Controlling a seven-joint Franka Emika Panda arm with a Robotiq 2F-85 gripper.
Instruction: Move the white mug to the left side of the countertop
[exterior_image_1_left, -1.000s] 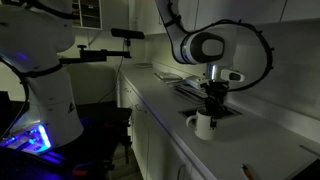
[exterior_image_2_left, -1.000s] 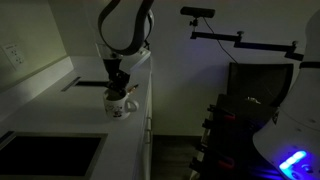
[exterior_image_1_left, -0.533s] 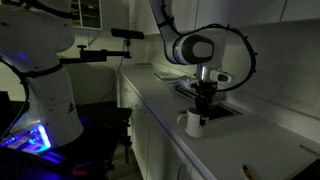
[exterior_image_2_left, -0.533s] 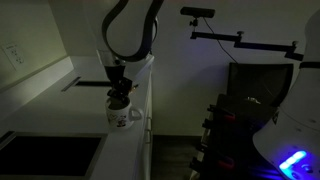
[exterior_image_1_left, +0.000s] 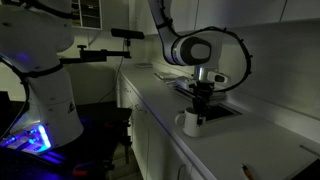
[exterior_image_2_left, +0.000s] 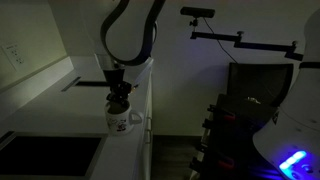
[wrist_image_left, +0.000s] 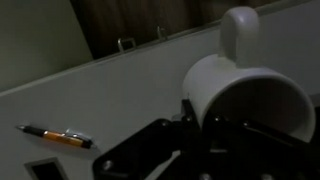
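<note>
My gripper is to move the mug (exterior_image_1_left: 191, 124) a little outward next, farther onto the white surface, because it is near the countertop's front edge, and then open off the mug's rim.
The white mug (exterior_image_1_left: 191, 124) is at the front edge of the white countertop (exterior_image_1_left: 235, 145), and it also shows in the other exterior view (exterior_image_2_left: 122, 118). My gripper (exterior_image_1_left: 200, 112) comes down from above and is shut on the mug's rim, as also seen in an exterior view (exterior_image_2_left: 118, 101). In the wrist view the mug (wrist_image_left: 250, 90) fills the right side with its loop handle pointing up, and my gripper (wrist_image_left: 190, 118) has dark fingers clamped on its near wall. I cannot tell whether the mug rests on the counter or hangs just above it.
The room is dim. Flat dark trays (exterior_image_1_left: 196, 88) lie on the counter behind the mug. A dark inset panel (exterior_image_2_left: 45, 155) sits in the counter. An orange-and-black pen (wrist_image_left: 55, 135) lies on the counter. A large white machine (exterior_image_1_left: 40, 80) stands beside the counter.
My gripper has carried the mug along the counter, leftward in one exterior view and toward the camera in the other. Most of that travel came early; the last half second shows little motion.
</note>
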